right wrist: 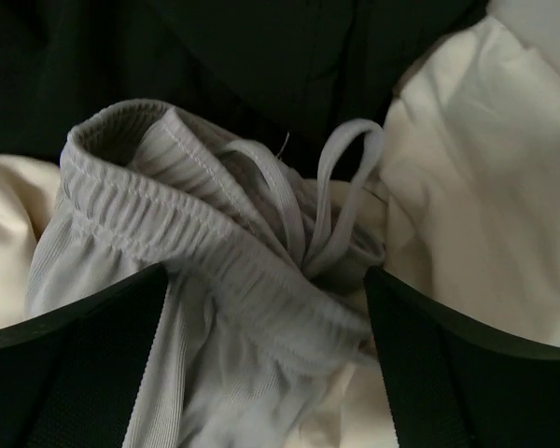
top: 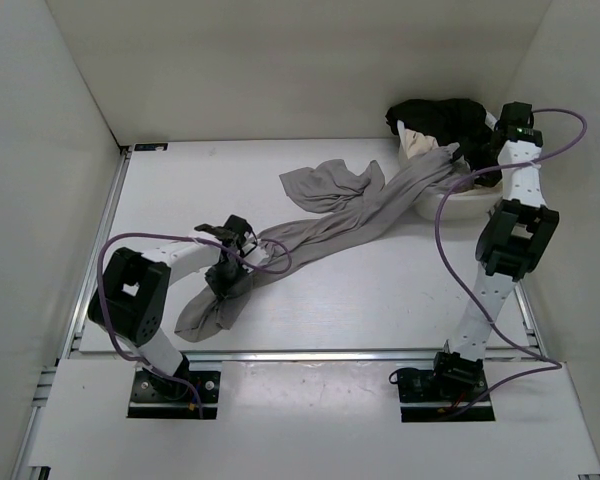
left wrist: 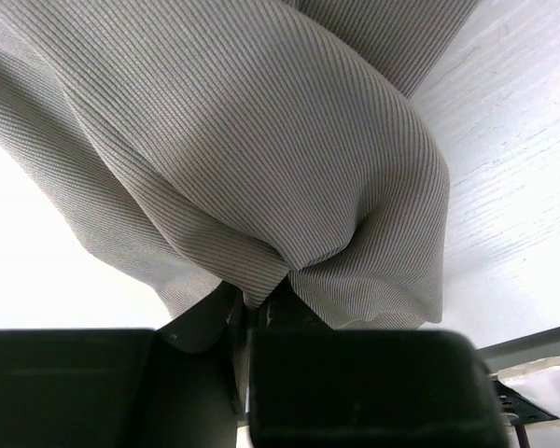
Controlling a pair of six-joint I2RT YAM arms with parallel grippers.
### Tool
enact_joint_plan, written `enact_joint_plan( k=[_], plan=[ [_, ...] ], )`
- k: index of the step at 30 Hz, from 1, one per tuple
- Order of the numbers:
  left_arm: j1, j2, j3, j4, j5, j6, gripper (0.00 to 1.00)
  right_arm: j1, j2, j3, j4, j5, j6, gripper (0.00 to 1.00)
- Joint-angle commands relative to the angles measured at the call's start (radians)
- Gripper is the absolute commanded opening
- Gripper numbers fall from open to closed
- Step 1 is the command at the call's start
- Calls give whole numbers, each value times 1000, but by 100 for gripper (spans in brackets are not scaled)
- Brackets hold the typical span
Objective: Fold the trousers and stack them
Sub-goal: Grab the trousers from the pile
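Next, my left gripper lifts the leg toward the table's bare far corner, then releases it. That corner lies outward of the gripper, to its left in the top view.
The grey trousers [top: 350,215] stretch across the table from the lower left up to a white basket [top: 462,209] at the back right. One leg lies bunched at the middle back. My left gripper [top: 224,278] is shut on a leg end; in the left wrist view the ribbed grey fabric [left wrist: 261,140] is pinched between the jaws [left wrist: 261,303]. My right gripper [top: 480,160] is over the basket. In the right wrist view it is open [right wrist: 266,336], its fingers [right wrist: 75,364] on either side of the gathered drawstring waist [right wrist: 224,243].
A black garment [top: 440,115] and a cream garment [top: 416,140] lie in the basket under the waist; both show in the right wrist view, black [right wrist: 215,47] and cream [right wrist: 476,187]. White walls enclose the table at the left, back and right.
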State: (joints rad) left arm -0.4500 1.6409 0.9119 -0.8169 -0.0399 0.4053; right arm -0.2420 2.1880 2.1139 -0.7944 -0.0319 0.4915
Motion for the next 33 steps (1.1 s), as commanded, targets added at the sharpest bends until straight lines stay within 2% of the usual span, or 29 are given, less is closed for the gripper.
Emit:
enact_joint_plan(
  k=[1, 3, 4, 6, 7, 8, 10, 13, 16, 17, 18, 22, 23, 27, 33],
  plan=[
    [-3, 33, -16, 12, 44, -10, 14, 6, 9, 93, 4, -86, 16, 88],
    [-3, 33, -5, 2, 44, -10, 14, 6, 9, 71, 24, -111, 27, 78],
    [-3, 33, -5, 2, 44, -10, 14, 6, 9, 49, 24, -111, 27, 64],
    [-3, 21, 8, -7, 32, -10, 14, 6, -14, 28, 24, -111, 27, 48],
    [-3, 20, 33, -7, 20, -10, 14, 6, -29, 15, 24, -97, 27, 27],
    [-3, -2, 33, -17, 11, -10, 14, 6, -45, -15, 35, -67, 18, 16],
    [20, -21, 73, -18, -3, -10, 14, 6, -100, -37, 44, -37, 9, 2],
    [78, -59, 120, -28, -27, 1, 14, 6, -180, -37, 32, -13, -13, 0],
    [158, -99, 237, -39, -108, 10, 14, 33, -302, -37, 32, -13, -25, 0],
    [231, -110, 275, -39, -124, 10, 14, 49, -336, -28, 43, -13, -36, 0],
    [275, -130, 362, -39, -124, 10, 14, 94, -399, -13, 43, -2, -36, 0],
    [480, -151, 551, -62, -107, 32, 14, 283, -507, 110, 70, -2, -36, 0],
    [514, -151, 573, -73, -107, 41, 14, 378, -526, 136, 83, -2, -36, 0],
    [693, -170, 608, -73, -98, 76, 14, 544, -566, 215, 197, -20, -8, 0],
    [845, -158, 636, -64, -63, 113, 14, 583, -602, 204, 242, -56, 64, 0]
  ],
)
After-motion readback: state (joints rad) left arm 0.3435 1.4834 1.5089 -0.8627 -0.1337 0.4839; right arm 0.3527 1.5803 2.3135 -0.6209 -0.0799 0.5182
